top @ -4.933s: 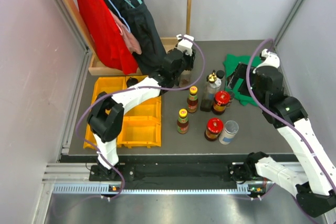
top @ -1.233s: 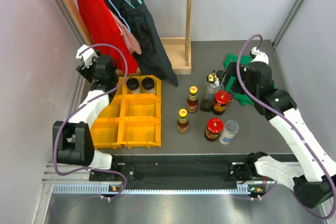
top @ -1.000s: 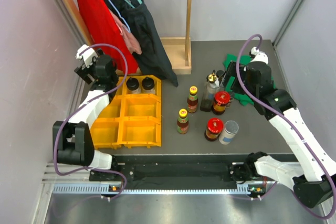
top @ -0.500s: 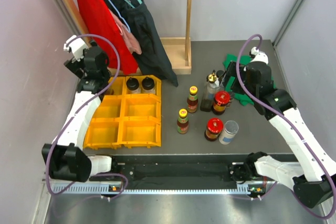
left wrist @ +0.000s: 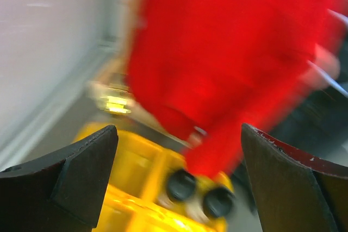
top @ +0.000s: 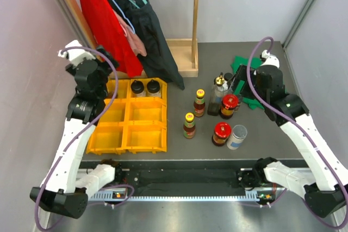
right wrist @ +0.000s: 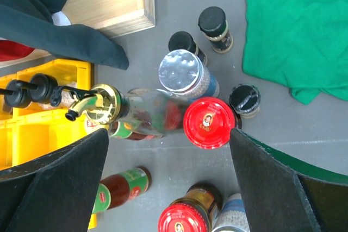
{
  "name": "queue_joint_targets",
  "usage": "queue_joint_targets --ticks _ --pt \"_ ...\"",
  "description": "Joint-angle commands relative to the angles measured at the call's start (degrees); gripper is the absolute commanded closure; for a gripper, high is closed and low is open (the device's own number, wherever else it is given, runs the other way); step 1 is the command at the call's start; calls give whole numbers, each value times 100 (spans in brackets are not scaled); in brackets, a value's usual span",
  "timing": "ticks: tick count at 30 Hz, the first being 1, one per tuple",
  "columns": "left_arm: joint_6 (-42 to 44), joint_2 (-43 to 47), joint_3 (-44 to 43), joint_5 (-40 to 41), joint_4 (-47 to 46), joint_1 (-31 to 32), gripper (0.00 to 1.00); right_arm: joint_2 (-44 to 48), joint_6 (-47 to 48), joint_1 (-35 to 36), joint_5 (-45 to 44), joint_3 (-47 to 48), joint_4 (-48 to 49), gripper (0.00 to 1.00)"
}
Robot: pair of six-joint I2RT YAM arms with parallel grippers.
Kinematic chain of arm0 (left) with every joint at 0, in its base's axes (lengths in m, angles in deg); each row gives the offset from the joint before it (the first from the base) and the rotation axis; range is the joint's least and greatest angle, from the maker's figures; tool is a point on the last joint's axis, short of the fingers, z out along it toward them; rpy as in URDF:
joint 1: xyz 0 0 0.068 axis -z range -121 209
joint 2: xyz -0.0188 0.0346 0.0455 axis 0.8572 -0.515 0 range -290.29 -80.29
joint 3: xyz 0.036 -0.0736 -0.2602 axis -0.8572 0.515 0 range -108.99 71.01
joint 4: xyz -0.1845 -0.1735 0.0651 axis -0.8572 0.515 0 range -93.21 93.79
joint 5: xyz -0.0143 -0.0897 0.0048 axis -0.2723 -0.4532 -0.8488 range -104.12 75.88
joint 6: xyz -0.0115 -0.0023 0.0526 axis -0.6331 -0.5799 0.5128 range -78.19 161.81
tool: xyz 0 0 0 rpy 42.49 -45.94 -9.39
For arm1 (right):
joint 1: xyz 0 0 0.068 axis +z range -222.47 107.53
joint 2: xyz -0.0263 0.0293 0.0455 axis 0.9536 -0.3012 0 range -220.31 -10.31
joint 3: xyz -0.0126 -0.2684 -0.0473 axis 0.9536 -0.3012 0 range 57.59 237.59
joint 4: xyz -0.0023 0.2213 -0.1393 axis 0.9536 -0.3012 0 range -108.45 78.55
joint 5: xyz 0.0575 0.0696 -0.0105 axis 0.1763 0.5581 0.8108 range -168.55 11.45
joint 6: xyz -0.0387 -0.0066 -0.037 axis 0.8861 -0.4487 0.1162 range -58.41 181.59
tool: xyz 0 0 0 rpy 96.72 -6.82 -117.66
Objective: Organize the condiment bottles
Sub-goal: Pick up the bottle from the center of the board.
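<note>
Next I will swing my left gripper across the tray and onto the clear bottle's neck (top: pixel 218 85), which stands to its right in the top view, still outside the tray's sections.
Two black-capped jars (top: pixel 145 87) stand in the yellow tray's back right compartment, blurred between my open left gripper's (left wrist: pixel 178 129) fingers. That gripper (top: pixel 81 62) hangs empty, high over the tray's back left corner. Other condiment bottles cluster mid-table: two yellow-capped sauce bottles (top: pixel 200 101), a gold-topped clear bottle (right wrist: pixel 100 103), two red-lidded jars (right wrist: pixel 209 123), silver-lidded canisters (right wrist: pixel 180 70) and small black-capped jars (right wrist: pixel 212 21). My right gripper (right wrist: pixel 168 131) is open and empty above this cluster, its fingers either side of the back red-lidded jar (top: pixel 229 104) and the clear bottle.
The yellow tray (top: pixel 109 134) sits at front left. A wooden stand (top: pixel 185 63) with red and black garments (top: pixel 109 31) rises behind it. A green cloth (right wrist: pixel 299 31) lies at back right, beside the bottles.
My left arm has swung from the middle of the table to the far left in the last five seconds, then lifted. The right arm has barely moved and the other bottles have not moved, but another gold-topped bottle has gone from mid-table into the tray's back left compartment.
</note>
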Motion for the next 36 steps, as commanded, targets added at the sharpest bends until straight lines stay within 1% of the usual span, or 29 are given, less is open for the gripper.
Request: queue_joint_targets --ticks 1,3,4,5,6,7,9,10,11,15,17,21,24,27,31,36 --pt "657 -206 88 -1898 -593 614 1 147 -181 -218 -173 122 -312 8" --pt "938 -303 211 -2267 -840 1000 1 164 -216 -307 -129 87 -400 8" --pt "1262 -408 246 -2374 -1084 1420 1 191 -233 -350 -111 70 -443 8" --pt "1396 -479 290 -2488 -1191 1624 1 208 -234 -429 -94 43 -470 8" --pt "1501 -567 290 -2898 -1279 1948 1 234 -234 -474 -59 17 -479 8" --pt "1624 -741 273 -3163 -1385 2065 1 261 -234 -500 -50 -1 -514 8" --pt "1591 -927 281 -3744 -1561 2276 1 349 -242 -605 -41 -45 -514 8" --pt "1495 -1102 308 -4137 -1796 2329 1 375 -225 -632 -41 -54 -523 8" --pt "1450 -1182 343 -4298 -2095 2382 1 445 -225 -658 -32 -71 -523 8" --pt "1327 -1647 291 -5045 -2694 2645 1 586 -172 -746 -15 -133 -488 8" --pt "1274 -1964 116 -5405 -2818 2707 1 630 -146 -755 -23 -159 -453 8" --pt "1265 -2544 -289 -5845 -2897 2918 1 727 -67 -755 -76 -212 -409 8" --pt "1212 -2957 -474 -6056 -3037 3067 3 771 -31 -755 -102 -256 -374 8" --pt "1221 -3291 -614 -6049 -3196 3208 4 771 4 -764 -129 -265 -339 8" --pt "1265 -3695 -799 -5891 -3222 3314 4 753 56 -764 -129 -265 -295 8" --pt "1335 -3995 -1001 -5671 -3310 3393 5 727 100 -781 -164 -282 -251 8"
